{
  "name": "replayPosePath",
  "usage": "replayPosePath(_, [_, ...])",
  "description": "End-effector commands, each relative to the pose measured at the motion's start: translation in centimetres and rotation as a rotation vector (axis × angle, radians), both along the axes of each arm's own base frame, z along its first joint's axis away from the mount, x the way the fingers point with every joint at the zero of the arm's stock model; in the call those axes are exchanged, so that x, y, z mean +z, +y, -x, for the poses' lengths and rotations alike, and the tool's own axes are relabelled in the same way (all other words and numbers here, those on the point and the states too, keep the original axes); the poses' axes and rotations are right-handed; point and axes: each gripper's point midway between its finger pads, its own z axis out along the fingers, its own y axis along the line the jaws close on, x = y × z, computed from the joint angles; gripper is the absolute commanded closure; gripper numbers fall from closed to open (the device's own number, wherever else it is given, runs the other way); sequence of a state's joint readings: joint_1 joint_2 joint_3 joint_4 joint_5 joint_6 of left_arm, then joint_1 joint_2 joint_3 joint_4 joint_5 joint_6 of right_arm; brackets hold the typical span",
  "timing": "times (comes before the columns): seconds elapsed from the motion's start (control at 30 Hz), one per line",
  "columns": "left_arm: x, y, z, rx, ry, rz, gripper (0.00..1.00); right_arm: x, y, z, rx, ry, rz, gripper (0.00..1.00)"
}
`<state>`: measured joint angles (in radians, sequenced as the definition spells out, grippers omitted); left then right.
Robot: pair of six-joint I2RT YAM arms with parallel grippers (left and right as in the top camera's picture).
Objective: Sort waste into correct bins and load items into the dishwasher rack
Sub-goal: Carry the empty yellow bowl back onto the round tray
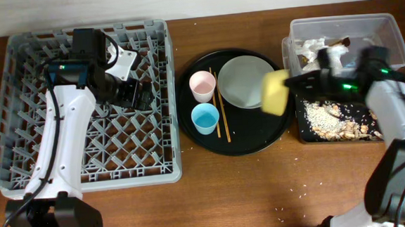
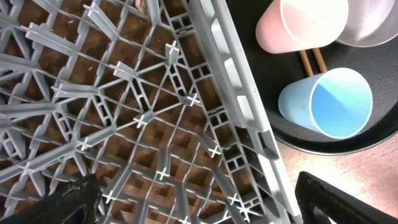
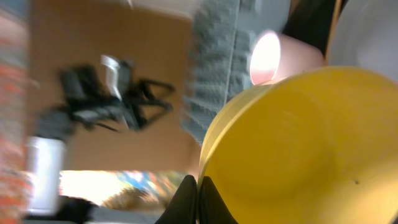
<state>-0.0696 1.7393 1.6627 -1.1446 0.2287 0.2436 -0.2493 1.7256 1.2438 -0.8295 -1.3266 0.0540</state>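
Next, my right gripper swings to the tray's bare near part, lowers the bowl and releases it. That part lies below and to the gripper's left in the overhead view.
My right gripper is shut on the rim of the small yellow bowl, held tipped on its side above the right edge of the round black tray; the bowl fills the lower right of the right wrist view. The pale plate, pink cup, blue cup and chopsticks lie on that tray. My left gripper is open and empty over the grey dishwasher rack, near its right wall. The clear tub holds white tissue and a wrapper. The shallow black tray holds beige food scraps.
The large round black tray sits between the rack and the two bins. The pink cup and blue cup show in the left wrist view just beyond the rack's wall. A few crumbs lie on the wooden table.
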Motion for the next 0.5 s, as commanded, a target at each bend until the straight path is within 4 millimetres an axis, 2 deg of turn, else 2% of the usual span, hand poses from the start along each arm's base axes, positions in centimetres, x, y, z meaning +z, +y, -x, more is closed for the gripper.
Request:
replayPosePath(0.0, [1.2, 0.1, -0.1, -0.002, -0.032, 0.011, 0.0, -5.2, 4.1, -0.2, 0.044, 0.068, 0.475, 0.96])
replayPosePath(0.03, [1.2, 0.1, -0.1, -0.002, -0.032, 0.011, 0.0, -7.4, 5.0, -0.1, 0.027, 0.096, 0.695, 0.96])
replayPosePath(0.07, [1.2, 0.1, -0.1, -0.002, -0.032, 0.011, 0.0, -8.3, 5.1, 0.0, 0.012, 0.103, 0.791, 0.96])
replayPosePath(0.17, [1.2, 0.1, -0.1, -0.002, -0.032, 0.011, 0.0, -10.1, 6.1, 0.9, 0.021, 0.035, 1.115, 0.96])
replayPosePath(0.27, [1.2, 0.1, -0.1, -0.002, -0.032, 0.011, 0.0, -11.6, 6.8, 1.8, 0.035, -0.004, 1.329, 0.96])
replayPosePath(0.37, [1.2, 0.1, -0.1, -0.002, -0.032, 0.011, 0.0, -13.0, 7.2, 2.1, 0.067, 0.016, 1.354, 0.96])
replayPosePath(0.47, [1.2, 0.1, -0.2, -0.002, -0.036, 0.012, 0.0, -13.3, 7.1, 2.5, 0.082, 0.032, 1.357, 0.96])
